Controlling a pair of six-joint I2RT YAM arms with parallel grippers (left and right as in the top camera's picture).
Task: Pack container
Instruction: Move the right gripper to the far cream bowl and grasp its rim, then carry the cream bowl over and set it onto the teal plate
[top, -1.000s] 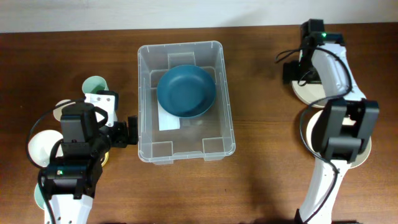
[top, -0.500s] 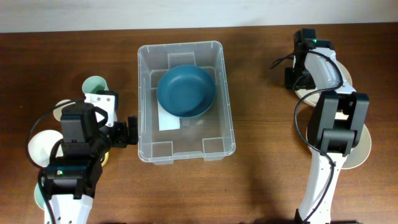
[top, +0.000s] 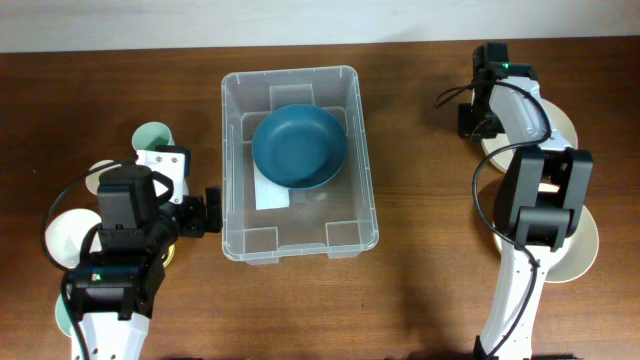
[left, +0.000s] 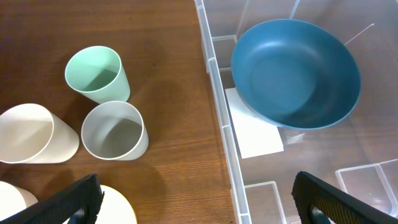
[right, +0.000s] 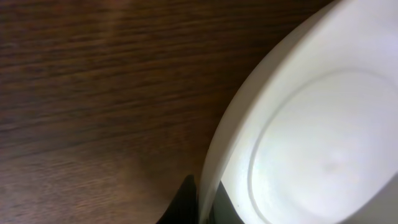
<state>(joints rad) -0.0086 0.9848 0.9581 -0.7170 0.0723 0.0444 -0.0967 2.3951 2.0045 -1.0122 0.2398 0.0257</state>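
Observation:
The robot will lift its right gripper, swing it to the left in the overhead view and lower the plate onto the blue bowl (top: 299, 147), because that bowl is empty.
The clear container (top: 298, 235) stands mid-table with a blue bowl (top: 299, 147) in its far half; its wall (left: 217, 93), the bowl (left: 295, 71) and a white label (left: 252, 127) show in the left wrist view. My left gripper (top: 210, 212) hovers open at the container's left wall, and its fingers (left: 68, 202) hold nothing. My right gripper (right: 202, 199) is shut on the rim of a white plate (right: 311, 143), one dark finger on each side of the edge. From overhead that plate (top: 560, 130) lies at the far right, with the arm covering the grip.
Left of the container stand a mint cup (left: 98, 74) and a grey cup (left: 115, 130). A cream cup (left: 31, 134) stands upright, with a white dish (left: 118, 208) near it. A second plate (top: 575, 245) lies under the right arm.
My right gripper has gone from open to shut on the white plate's rim, after the arm shifted a little to the left. The left arm, container and bowl have not moved.

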